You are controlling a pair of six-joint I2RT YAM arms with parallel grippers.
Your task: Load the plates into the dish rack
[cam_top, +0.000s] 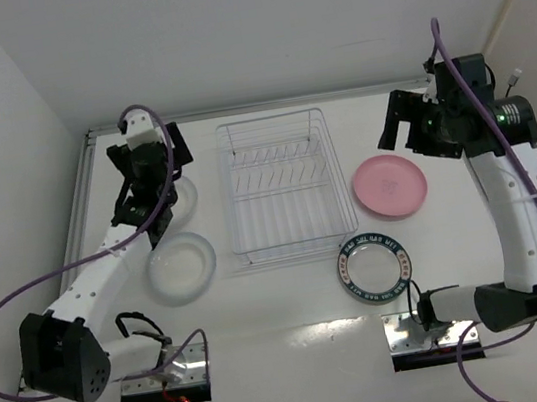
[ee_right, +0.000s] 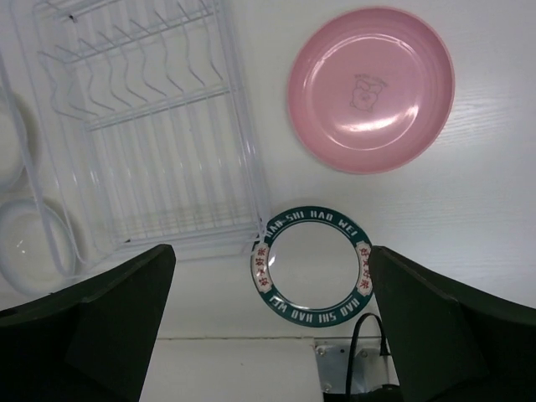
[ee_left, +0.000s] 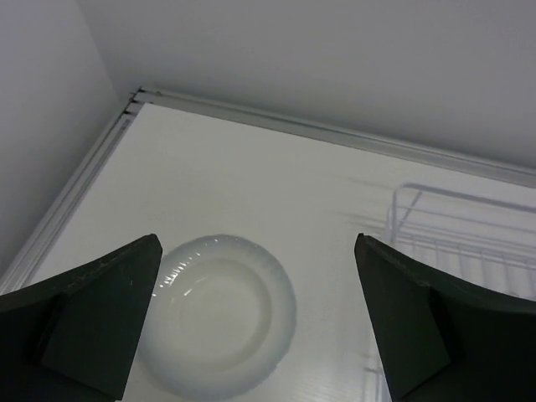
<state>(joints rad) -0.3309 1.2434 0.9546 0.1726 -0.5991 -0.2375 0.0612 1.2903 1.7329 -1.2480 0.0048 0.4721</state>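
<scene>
Open tabletop on the pink plate's side away from the rack [cam_top: 230, 193] gives fingers room. My right gripper needs to go down and turn onto the pink plate's rim [cam_top: 425, 190] on that side next.
The white wire dish rack [cam_top: 230, 193] stands mid-table with nothing in it. A pink plate [cam_top: 389, 185] lies to its right. A white plate with a teal rim [cam_top: 376, 266] lies off its front right corner. One clear plate [cam_top: 182, 266] lies to its left. A second clear plate [cam_top: 185, 195] lies behind that one, partly under my left arm. My left gripper [cam_top: 150, 166] is open above that second clear plate [ee_left: 218, 314]. My right gripper [cam_top: 414, 117] is open and empty, high above the pink plate [ee_right: 371, 88] and the teal-rimmed plate [ee_right: 314, 265].
A raised rail [cam_top: 235, 111] and white walls bound the table at the back and left. The rack shows at the right of the left wrist view [ee_left: 469, 195]. Cables and mount plates [cam_top: 424, 324] sit at the near edge.
</scene>
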